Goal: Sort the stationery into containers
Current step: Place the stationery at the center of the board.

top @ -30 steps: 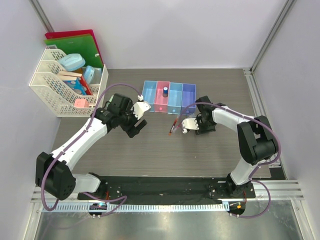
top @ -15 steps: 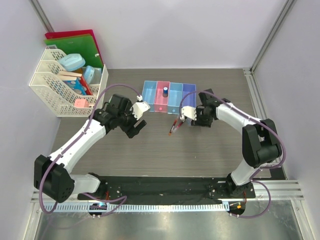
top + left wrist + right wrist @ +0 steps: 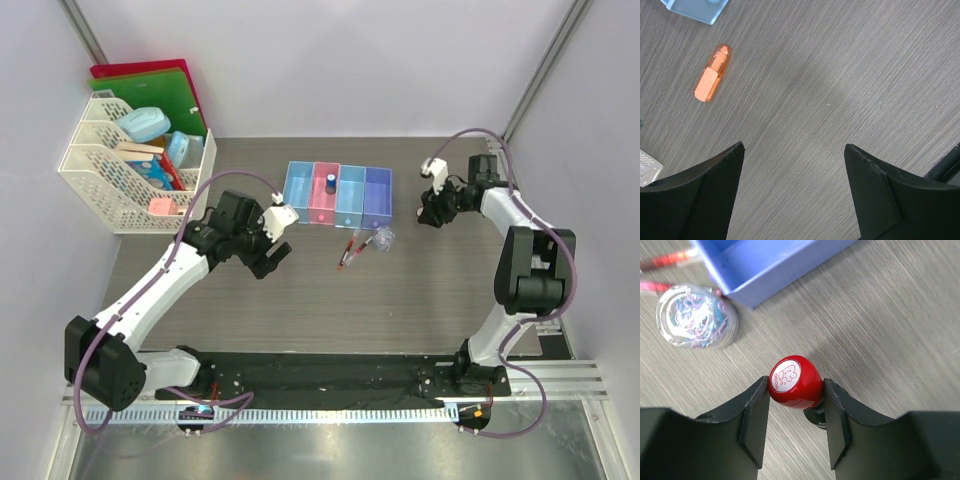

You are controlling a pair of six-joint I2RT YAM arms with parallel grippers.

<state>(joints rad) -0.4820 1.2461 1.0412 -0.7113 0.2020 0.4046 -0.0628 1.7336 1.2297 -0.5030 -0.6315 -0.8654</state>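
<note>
The red stamp-like piece (image 3: pixel 790 381) goes onto the bare tabletop beside the purple-blue bin next, since that patch is clear. My right gripper comes down and tilts to release it.
My right gripper (image 3: pixel 795 382) is shut on a red stamp-like piece (image 3: pixel 790 381) with a white printed top, held just above the table. In the top view this gripper (image 3: pixel 428 215) hovers right of the purple-blue bin (image 3: pixel 378 196) of the containers (image 3: pixel 337 195). A clear bluish lump (image 3: pixel 697 317) and two thin red pens (image 3: pixel 350 248) lie in front of the bins. A small blue piece (image 3: pixel 330 184) stands in the pink bin. My left gripper (image 3: pixel 792 147) is open over bare table, and a short orange marker (image 3: pixel 713 73) lies ahead of it near a light blue bin corner (image 3: pixel 695 7).
A white lattice rack (image 3: pixel 130 170) with boxes stands at the back left, with green and red folders (image 3: pixel 150 85) behind it. Metal frame posts and white walls bound the table. The arm bases sit on a black rail at the near edge.
My right arm has swung from beside the pens back and to the right, carrying the red piece. The clear lump now shows by the pens. The left arm has barely moved.
</note>
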